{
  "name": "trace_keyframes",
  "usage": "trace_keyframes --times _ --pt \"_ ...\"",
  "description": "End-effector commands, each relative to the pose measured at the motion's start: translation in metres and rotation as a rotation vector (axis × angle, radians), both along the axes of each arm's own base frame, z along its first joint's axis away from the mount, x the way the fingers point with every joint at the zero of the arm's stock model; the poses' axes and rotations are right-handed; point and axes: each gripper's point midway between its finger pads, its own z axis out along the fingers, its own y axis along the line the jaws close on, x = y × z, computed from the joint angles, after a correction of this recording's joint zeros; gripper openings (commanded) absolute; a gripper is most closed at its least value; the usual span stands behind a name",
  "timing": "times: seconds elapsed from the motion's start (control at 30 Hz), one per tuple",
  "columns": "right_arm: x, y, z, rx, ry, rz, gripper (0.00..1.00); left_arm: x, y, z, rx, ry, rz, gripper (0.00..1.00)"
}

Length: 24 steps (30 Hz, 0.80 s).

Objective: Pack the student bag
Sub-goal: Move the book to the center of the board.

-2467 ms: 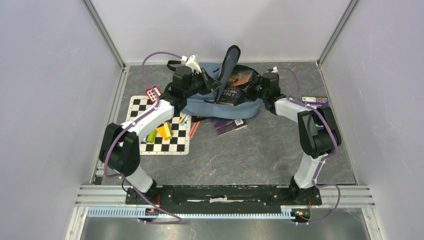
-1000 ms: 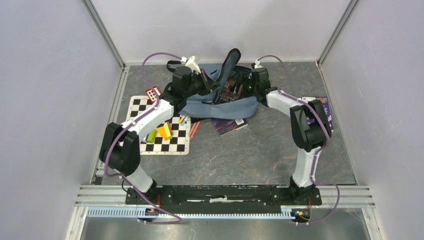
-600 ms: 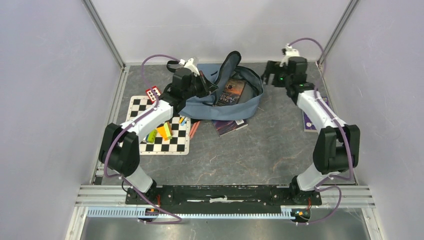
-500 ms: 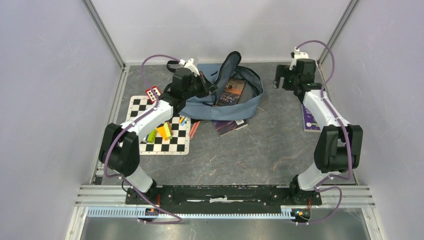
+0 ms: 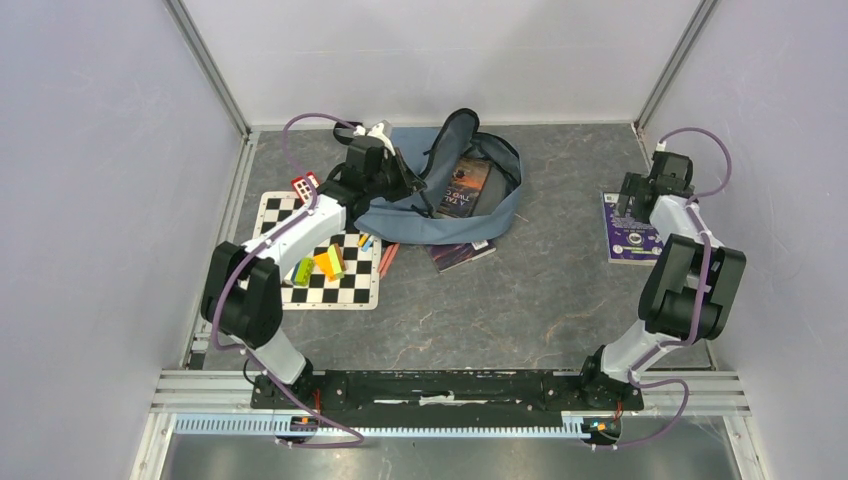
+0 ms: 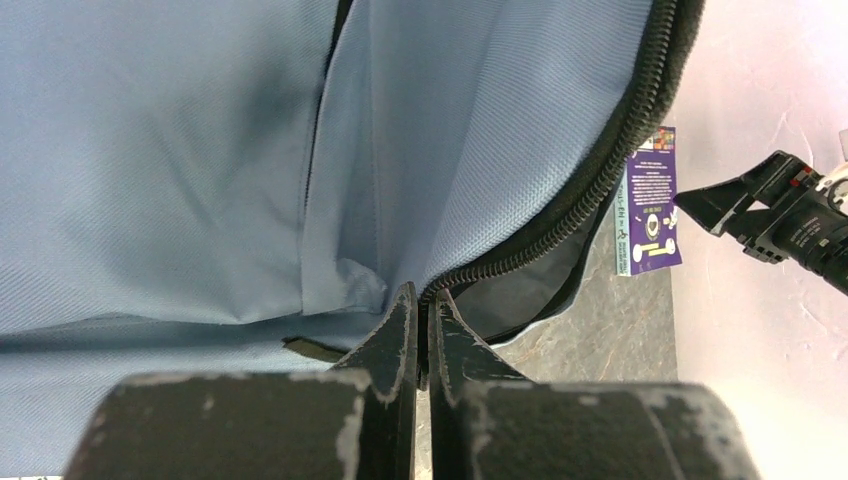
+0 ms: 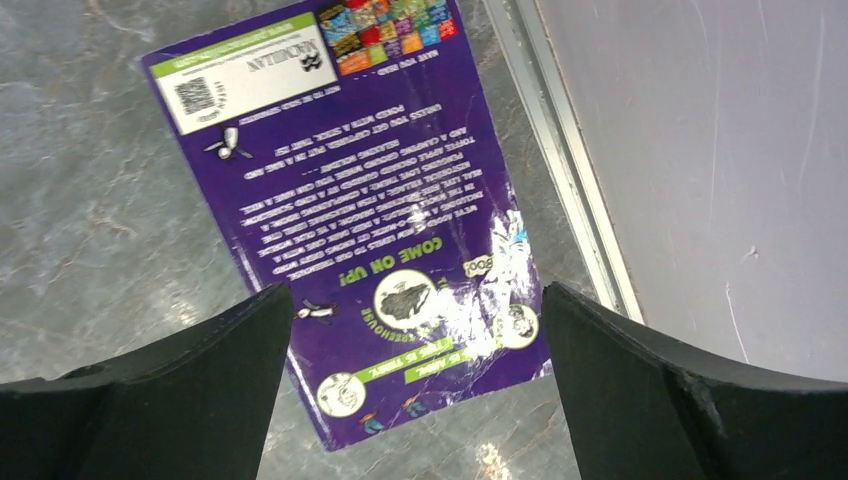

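I need to move my left gripper down toward the side of the chessboard mat and lay the zipper edge open, because the held flap is standing up beside the dark book.
The student bag lies open at the back of the table, blue-grey with a dark zipper, and a dark book rests inside it. My left gripper is shut on the bag's zipper edge at the left of the opening. In the left wrist view the tips pinch the fabric of the student bag beside the zipper. My right gripper is wide open at the far right, just above a purple book lying flat. The right wrist view shows this purple book between the spread jaws of that gripper, nothing held.
A chessboard mat at the left carries coloured blocks. Pencils and a red item lie near it. Another book sticks out from under the bag's front. The metal side rail runs right beside the purple book.
My right arm swung from the bag's opening out to the right, over the purple book, and its jaws opened wide. The dark book stays in the bag. My left gripper kept its hold.
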Motion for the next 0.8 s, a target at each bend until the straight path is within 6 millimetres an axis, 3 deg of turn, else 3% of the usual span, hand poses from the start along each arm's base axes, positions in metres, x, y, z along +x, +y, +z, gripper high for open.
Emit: trace_keyframes --times 0.0,0.4,0.5,0.67,0.77 --pt "0.002 -0.016 -0.012 -0.009 -0.005 -0.003 0.98 0.003 0.011 -0.007 0.001 0.064 0.052 0.02" --pt "-0.014 -0.035 -0.050 0.117 -0.012 0.017 0.98 -0.005 0.046 -0.042 0.017 0.200 0.159 0.04" --pt "-0.011 -0.028 -0.060 0.183 -0.018 0.052 0.98 -0.006 0.059 -0.049 0.033 0.220 0.202 0.07" --pt "-0.005 -0.007 -0.072 0.279 -0.042 0.135 0.93 -0.006 0.077 -0.049 0.074 0.220 0.260 0.19" --pt "-0.002 0.010 -0.076 0.353 -0.061 0.174 0.90 -0.006 0.087 -0.044 0.114 0.195 0.285 0.38"
